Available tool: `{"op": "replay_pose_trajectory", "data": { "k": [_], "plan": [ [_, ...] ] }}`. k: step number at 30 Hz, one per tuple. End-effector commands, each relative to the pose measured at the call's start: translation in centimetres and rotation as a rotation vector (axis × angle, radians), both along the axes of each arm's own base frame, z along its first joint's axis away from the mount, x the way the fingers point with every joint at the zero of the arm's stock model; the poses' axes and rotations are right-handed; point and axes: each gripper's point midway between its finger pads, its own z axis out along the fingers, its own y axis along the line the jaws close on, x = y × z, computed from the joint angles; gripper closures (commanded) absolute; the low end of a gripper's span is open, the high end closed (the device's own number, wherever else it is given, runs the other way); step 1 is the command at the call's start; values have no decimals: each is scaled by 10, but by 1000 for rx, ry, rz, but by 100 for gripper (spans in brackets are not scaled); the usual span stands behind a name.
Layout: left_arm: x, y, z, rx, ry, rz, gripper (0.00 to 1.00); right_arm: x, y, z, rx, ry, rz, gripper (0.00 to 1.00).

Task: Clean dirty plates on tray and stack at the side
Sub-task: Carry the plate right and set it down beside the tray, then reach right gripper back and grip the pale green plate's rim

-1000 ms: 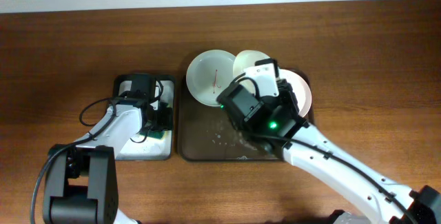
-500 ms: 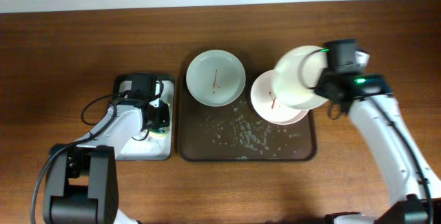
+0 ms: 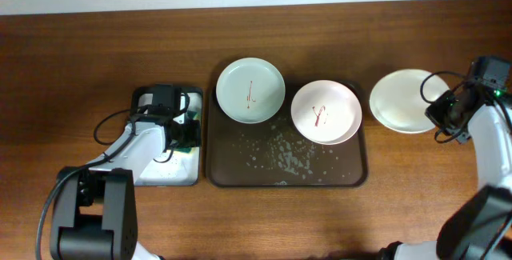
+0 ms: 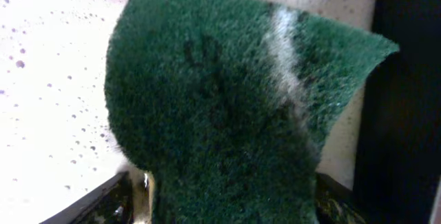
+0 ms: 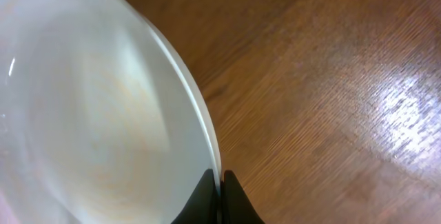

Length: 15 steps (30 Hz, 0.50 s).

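Observation:
I need to lower the clean cream white plate [image 3: 404,100] next with my right gripper onto the bare table beside the brown tray and let it go there, since that spot is clear.
On the dark brown tray [image 3: 240,168] lie a pale green plate [image 3: 250,90] and a pinkish white plate [image 3: 326,112], each with a reddish smear at its centre. A clean cream white plate [image 3: 404,100] sits to the right of the tray, low over or on the table. My right gripper [image 3: 446,112] is shut on its right rim; the wrist view shows both fingertips [image 5: 222,182] pinching the plate's edge [image 5: 200,114]. My left gripper [image 4: 227,203] is over the small black tray [image 3: 160,176], its jaws set wide around a green sponge [image 4: 227,100] that stands up between them.
Soapy droplets speckle the brown tray's floor [image 3: 280,152] in front of the two plates. The black tray's inside is white and foamy [image 4: 48,79]. Bare wooden table [image 3: 416,180] lies around the cream plate and in front of it.
My right arm has carried the cream plate from above the tray rightward to the table beside it. The left arm has stayed at the black tray with the sponge.

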Motion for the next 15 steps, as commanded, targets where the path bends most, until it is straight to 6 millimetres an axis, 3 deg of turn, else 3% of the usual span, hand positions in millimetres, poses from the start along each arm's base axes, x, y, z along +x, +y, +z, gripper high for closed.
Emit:
{"op": "replay_pose_trajectory", "data": {
  "k": [1,7,8,9,15],
  "plan": [
    [-9,0,-9,-3,41,-3,24,6,-12,-17,29,14,-22,96],
    [-9,0,-9,-3,40,-3,22,12,-14,-27,48,5,-20,95],
    [-9,0,-9,-3,40,-3,21,19,-7,-25,84,-28,12,78],
    [-9,0,-9,-3,40,-3,20,24,-2,-24,108,-48,48,69],
    [-9,0,-9,-3,40,-3,20,64,69,-3,315,-244,378,56]
  ]
}}
